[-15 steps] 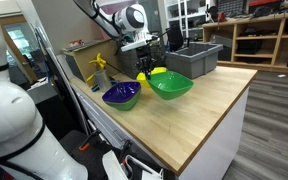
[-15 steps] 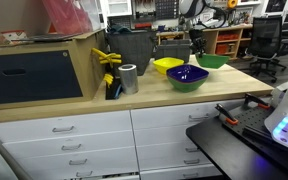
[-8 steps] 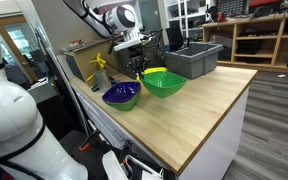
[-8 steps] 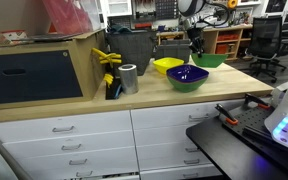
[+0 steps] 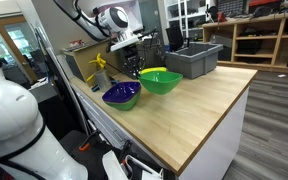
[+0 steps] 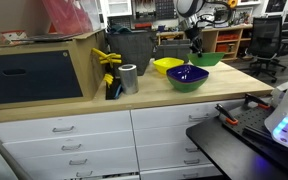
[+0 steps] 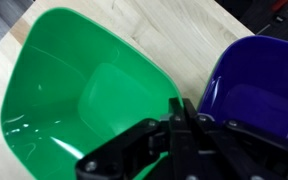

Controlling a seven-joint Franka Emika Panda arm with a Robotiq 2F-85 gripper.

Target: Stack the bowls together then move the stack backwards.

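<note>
The empty purple bowl is below my gripper and to its right in the wrist view, so I will bring the green bowl over, lower it inside and let go.
The green bowl is held at its rim by my gripper, which is shut on it. It hangs in the air close beside the purple bowl. In the wrist view the green bowl fills the left, the purple bowl the right, and the closed fingers pinch the green rim between them. The yellow bowl peeks out just behind the green one. In the exterior views the yellow bowl and purple bowl stand on the table, while the green bowl hangs above it from the gripper.
A grey plastic bin stands behind the bowls. Yellow clamps and a silver roll sit by a cardboard box. The wooden tabletop stretches bare to the right of the bowls.
My gripper has moved the green bowl sideways towards the purple bowl, so the two now nearly touch. The purple and yellow bowls have not moved.
</note>
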